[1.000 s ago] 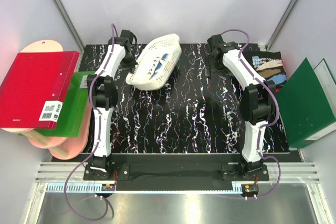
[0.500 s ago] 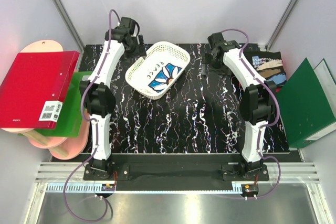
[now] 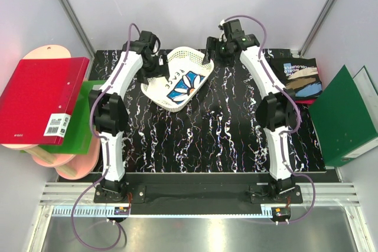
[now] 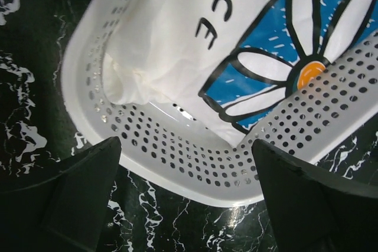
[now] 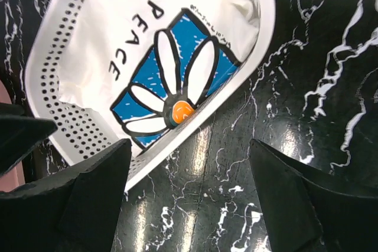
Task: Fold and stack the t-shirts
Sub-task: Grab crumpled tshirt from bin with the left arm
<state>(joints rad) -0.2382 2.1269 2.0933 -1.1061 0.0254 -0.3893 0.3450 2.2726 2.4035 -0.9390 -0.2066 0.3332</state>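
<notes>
The blue print's corner near the E lies uncovered, so my left gripper will next move over the rim of the basket (image 3: 155, 94) and down onto that corner.
A white t-shirt (image 3: 180, 81) with dark "PEACE" lettering and a blue daisy print lies crumpled in the white lattice basket (image 3: 155, 94) at the back of the table. The left wrist view shows this shirt (image 4: 171, 28) just beyond the basket rim (image 4: 177, 175). My left gripper (image 3: 153, 70) hangs open at the basket's left side, holding nothing (image 4: 189, 205). Over the basket's far right corner my right gripper (image 3: 208, 56) stands open and empty (image 5: 189, 199), with the shirt (image 5: 106, 33) below it. A folded black t-shirt (image 3: 301, 75) with printed text lies at the right edge on a red one (image 3: 307, 100).
A red binder (image 3: 41, 98) and a green binder (image 3: 82, 116) rest on pink boards (image 3: 77, 163) left of the table. Another green binder (image 3: 345, 116) leans at the right. The black marbled table (image 3: 207, 140) stretches in front of the basket.
The basket, tipped up in my left gripper a second ago, now sits flat. The left gripper has opened and let it go. My right arm has swung left to the basket's far corner.
</notes>
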